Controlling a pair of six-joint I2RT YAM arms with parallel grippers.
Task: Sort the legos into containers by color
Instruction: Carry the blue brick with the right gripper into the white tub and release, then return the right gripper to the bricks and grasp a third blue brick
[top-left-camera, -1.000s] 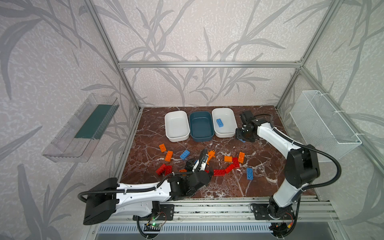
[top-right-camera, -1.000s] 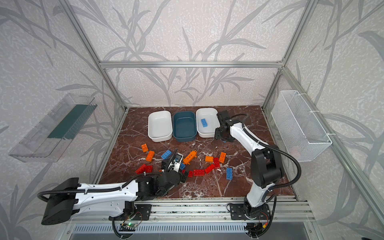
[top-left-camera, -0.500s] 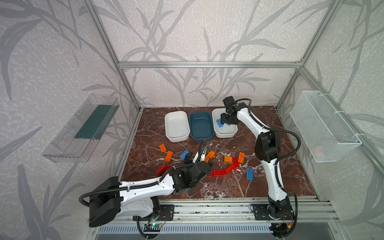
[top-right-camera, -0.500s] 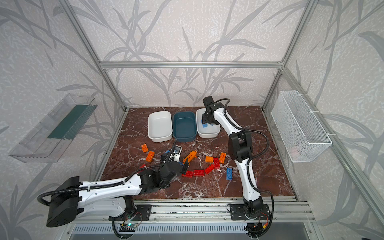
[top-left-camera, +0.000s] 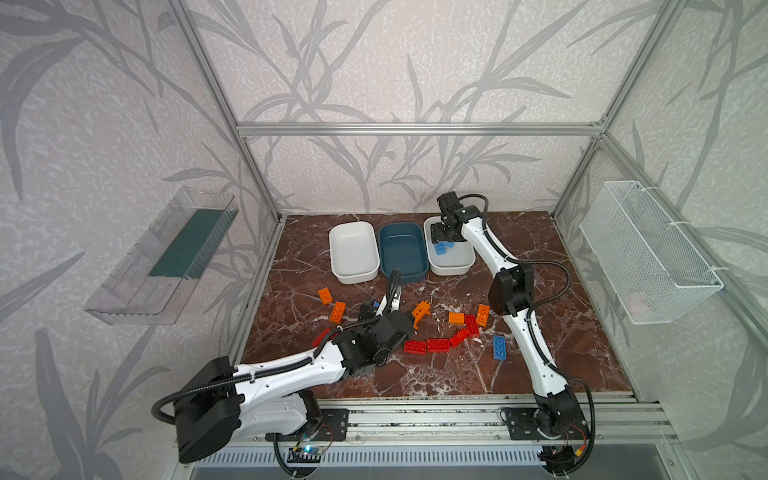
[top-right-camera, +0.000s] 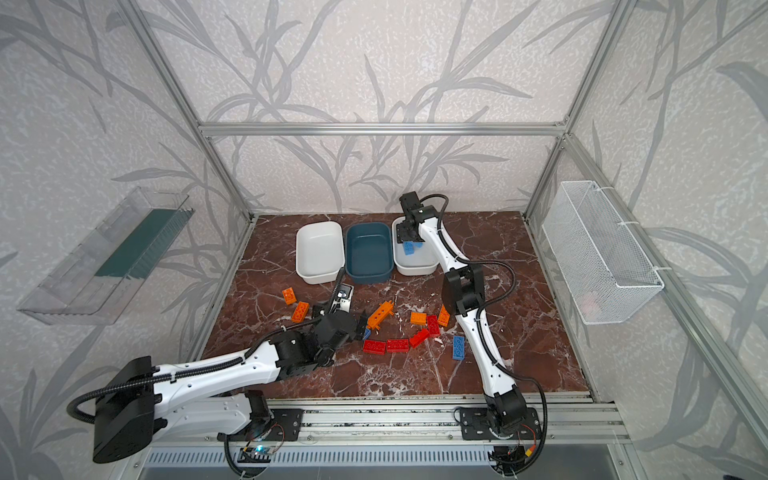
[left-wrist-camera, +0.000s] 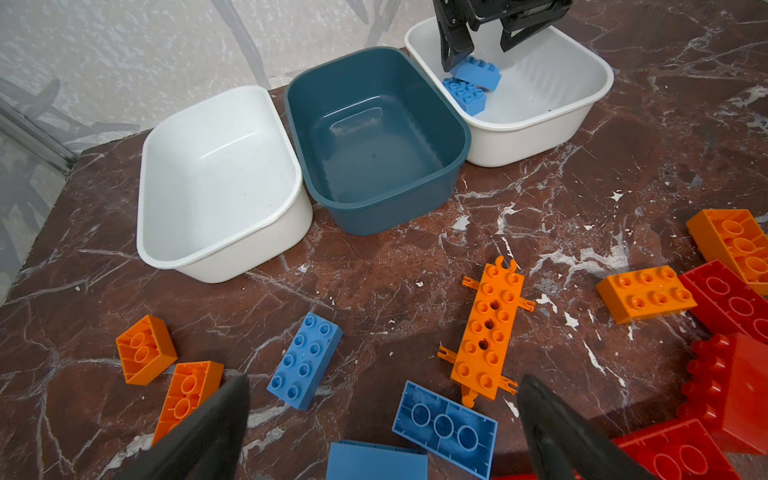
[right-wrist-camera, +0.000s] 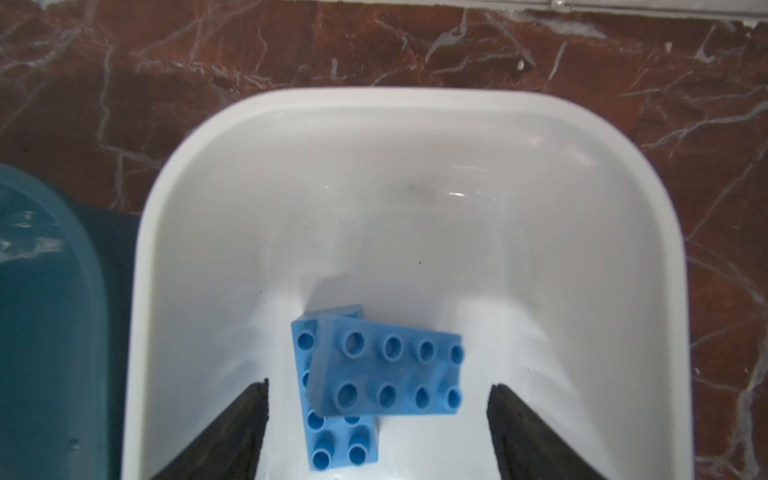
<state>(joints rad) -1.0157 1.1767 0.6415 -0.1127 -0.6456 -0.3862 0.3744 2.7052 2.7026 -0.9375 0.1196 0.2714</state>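
The second white tub already holds blue legos, so next my right gripper should come back from that tub and lower over the lone blue lego (top-left-camera: 499, 347).
Three containers stand in a row at the back: a white tub (top-left-camera: 354, 270), a teal tub (top-left-camera: 405, 272) and a second white tub (top-left-camera: 453, 268). My right gripper (right-wrist-camera: 378, 388) hangs open over that second white tub (right-wrist-camera: 415, 232). Between its fingers, touching neither, a blue lego (right-wrist-camera: 386, 370) lies tilted across another blue lego (right-wrist-camera: 332, 449). My left gripper (left-wrist-camera: 382, 386) is open low over loose blue legos (left-wrist-camera: 444, 426) beside the long orange piece (left-wrist-camera: 488, 328). Red legos (top-left-camera: 428, 345), orange legos (top-left-camera: 338, 312) and blue legos (top-left-camera: 499, 347) lie scattered on the marble floor.
The white left tub (left-wrist-camera: 216, 174) and the teal tub (left-wrist-camera: 374, 137) hold nothing. A white wire basket (top-left-camera: 648, 257) hangs on the right wall and a clear tray (top-left-camera: 166, 257) on the left wall. Metal frame posts edge the floor.
My right gripper swung left from beside the white tub to above it, its jaws opened, and the blue lego dropped onto the one inside. My left gripper shifted slightly toward the tubs.
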